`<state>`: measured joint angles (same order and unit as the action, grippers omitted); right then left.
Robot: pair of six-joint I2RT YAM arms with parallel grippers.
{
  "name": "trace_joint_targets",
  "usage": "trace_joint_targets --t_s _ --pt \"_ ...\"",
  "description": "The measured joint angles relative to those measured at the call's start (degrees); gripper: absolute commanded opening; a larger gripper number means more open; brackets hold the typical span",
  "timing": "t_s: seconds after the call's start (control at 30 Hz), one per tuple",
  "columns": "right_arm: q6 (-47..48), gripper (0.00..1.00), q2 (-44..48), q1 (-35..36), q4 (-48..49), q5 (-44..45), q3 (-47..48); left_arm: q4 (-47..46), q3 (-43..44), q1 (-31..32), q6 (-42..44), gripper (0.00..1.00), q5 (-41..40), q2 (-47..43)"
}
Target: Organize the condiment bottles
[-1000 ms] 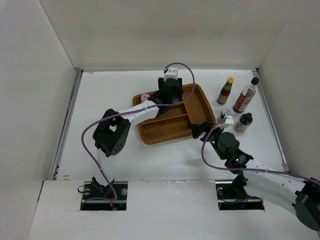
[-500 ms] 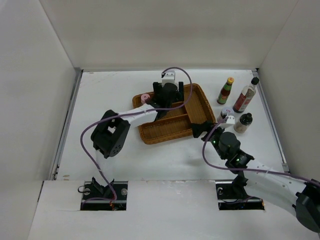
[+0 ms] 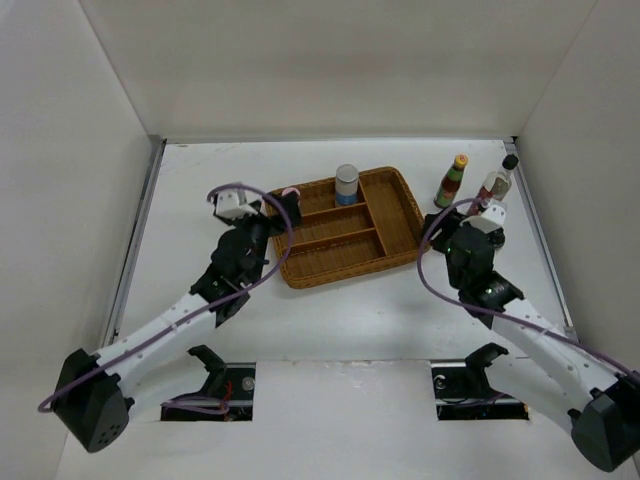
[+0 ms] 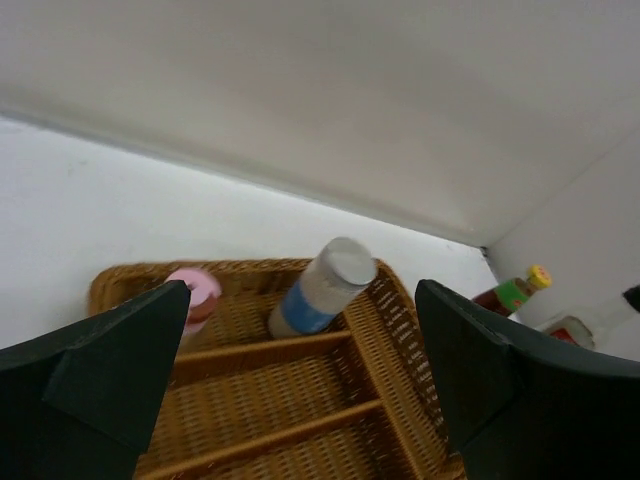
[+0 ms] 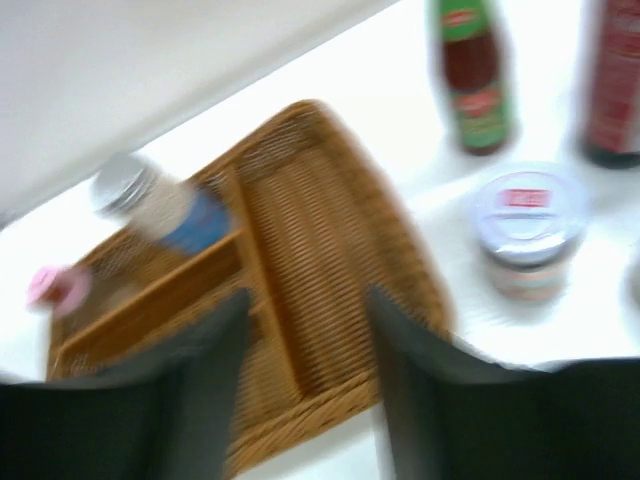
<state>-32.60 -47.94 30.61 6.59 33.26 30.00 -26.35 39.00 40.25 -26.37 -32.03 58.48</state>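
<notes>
The white-lidded jar stands outside the tray, so my right gripper moves off the tray's edge toward that jar next and lowers around the lid [image 5: 529, 211].
A grey-capped blue-label jar [image 3: 347, 185] stands in the back compartment of the wicker tray [image 3: 392, 238]. A pink-lidded jar [image 3: 290, 192] sits at the tray's back left corner. My left gripper [image 3: 281, 208] hovers at the tray's left end, open and empty; in its wrist view the left gripper [image 4: 300, 292] frames the blue-label jar [image 4: 320, 290] and the pink-lidded jar [image 4: 193, 293]. To the right of the tray stand a green yellow-capped bottle [image 3: 451, 182] and a dark-red black-capped bottle [image 3: 497, 183]. My right gripper [image 5: 305, 315] is open and empty just off the tray's right end, with a white-lidded jar [image 5: 525, 228] to its right.
White walls enclose the table on the left, back and right. The right arm's wrist [image 3: 470, 245] covers the table area right of the tray. The tray's two long front compartments [image 3: 335, 250] hold nothing.
The left gripper opened, let go of the blue-label jar in the back compartment and drew back to the left. The right arm swung right, toward the standing bottles.
</notes>
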Motion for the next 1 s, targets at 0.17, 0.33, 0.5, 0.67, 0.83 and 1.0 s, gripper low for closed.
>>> trace_joint_targets --t_s 0.17,0.33,0.5,0.67,0.83,1.0 --pt "1.95 0.93 -7.04 -10.14 -4.04 1.42 3.21 4.22 -17.59 -4.94 -6.67 1.0 -2.08 -10.29" --pt "3.26 0.98 -14.38 -15.93 -6.43 0.96 5.79 7.63 -26.91 -12.83 -11.28 1.0 -1.79 -15.74" --pt "3.58 0.99 -22.38 -18.8 -6.69 -1.29 10.16 2.16 -30.45 -13.31 -14.34 1.0 -0.81 -14.1" --pt "3.65 0.99 -29.92 -19.34 -6.54 -2.91 14.01 -2.67 -31.26 -11.04 -15.43 1.0 0.04 -8.68" --pt "3.37 0.96 -35.8 -19.37 -6.62 -3.41 15.21 -5.07 -31.87 -10.34 -15.96 1.0 0.61 -7.91" --pt "3.3 0.61 -40.92 -19.69 -6.56 -2.86 16.24 -6.05 -32.44 -10.34 -16.35 1.0 0.63 -8.94"
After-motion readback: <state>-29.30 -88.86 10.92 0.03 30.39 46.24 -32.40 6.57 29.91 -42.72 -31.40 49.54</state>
